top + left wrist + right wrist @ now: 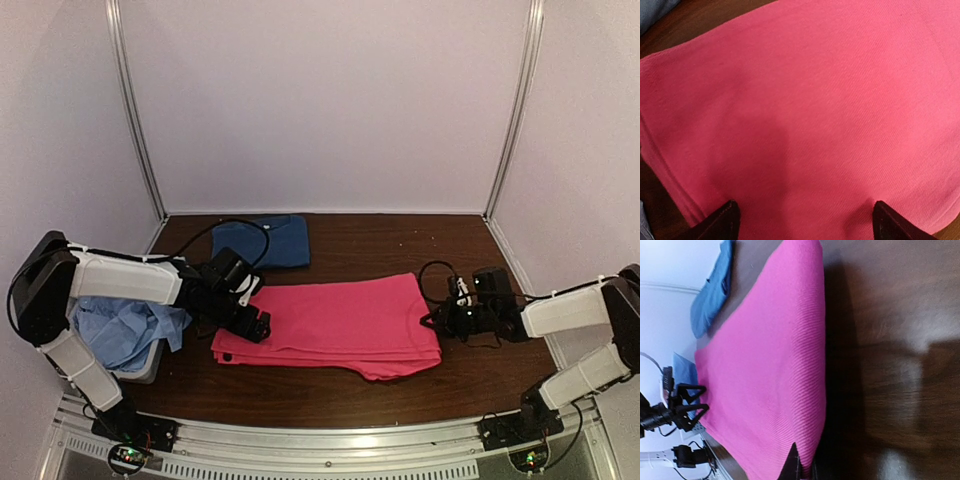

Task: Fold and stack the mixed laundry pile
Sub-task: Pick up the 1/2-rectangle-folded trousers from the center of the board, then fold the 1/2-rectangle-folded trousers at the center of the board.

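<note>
My right gripper raises the trousers' pinched edge next, crosses over, lowers and releases it, since the folded trousers' opposite edge (262,295) (702,371) lies to the gripper's left in the top view.
The magenta-pink trousers lie folded flat in the middle of the table. My left gripper (255,325) hovers at the trousers' left edge. In the left wrist view the left gripper (807,225) stands wide open over the pink cloth (805,100), holding nothing. My right gripper (445,318) sits at the trousers' right edge. In the right wrist view the right gripper (804,466) is shut, pinching the edge of the pink trousers (770,365). The dark blue T-shirt (265,243) lies folded at the back. The pale light-blue cloth (125,328) is bunched at the left.
The light-blue cloth rests in a white basket (143,368) at the near left, under the left arm. White walls and metal posts close the table in at the back and sides. Bare brown tabletop (400,240) shows right of the dark blue T-shirt.
</note>
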Tool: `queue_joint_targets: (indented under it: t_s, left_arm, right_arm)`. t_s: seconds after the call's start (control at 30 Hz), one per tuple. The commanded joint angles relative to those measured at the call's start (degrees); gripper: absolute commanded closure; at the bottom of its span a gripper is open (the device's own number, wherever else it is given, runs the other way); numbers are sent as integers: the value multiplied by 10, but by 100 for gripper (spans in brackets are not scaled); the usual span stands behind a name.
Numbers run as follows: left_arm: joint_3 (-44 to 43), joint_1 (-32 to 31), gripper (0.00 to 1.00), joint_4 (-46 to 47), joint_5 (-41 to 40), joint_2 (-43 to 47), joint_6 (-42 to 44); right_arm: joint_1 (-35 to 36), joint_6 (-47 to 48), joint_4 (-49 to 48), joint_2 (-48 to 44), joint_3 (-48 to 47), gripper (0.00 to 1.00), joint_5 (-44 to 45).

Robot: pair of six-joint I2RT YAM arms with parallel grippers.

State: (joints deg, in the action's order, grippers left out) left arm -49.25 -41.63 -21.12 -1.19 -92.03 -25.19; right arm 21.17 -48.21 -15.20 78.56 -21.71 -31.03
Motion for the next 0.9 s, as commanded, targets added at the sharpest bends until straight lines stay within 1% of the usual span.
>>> queue_joint_targets:
  t_s: [0.0, 0.1, 0.2, 0.3, 0.4, 0.47, 0.57, 0.73, 0.8, 0.87]
  left_arm:
    - [-18, 3, 5, -14, -8, 28, -1]
    - [-27, 3, 3, -19, -4, 34, 3]
    - [-34, 4, 2, -17, 1, 36, 3]
    - [-39, 3, 2, -15, 3, 31, 2]
    - [-38, 4, 2, -6, 7, 25, -1]
    - [-32, 3, 2, 10, 21, 17, -7]
    - [-28, 4, 3, 48, 56, -1, -18]
    - [-31, 8, 12, 116, 103, -31, -42]
    - [-13, 17, 13, 165, 134, -26, -58]
    - [12, 30, 15, 233, 173, -24, -89]
  right_arm:
    - [-91, 37, 108, -133, -11, 100, 11]
    - [-149, 79, 219, -190, -47, 100, 8]
    - [-192, 114, 283, -210, -83, 100, -15]
    - [-201, 133, 304, -211, -118, 100, -29]
    - [-200, 135, 302, -196, -158, 100, -69]
    - [-191, 126, 285, -188, -177, 100, -90]
    - [-164, 128, 288, -167, -212, 100, -90]
    - [-103, 121, 281, -137, -248, 100, -81]
    - [-79, 119, 281, -123, -264, 100, -69]
    - [-52, 116, 279, -109, -279, 100, -55]
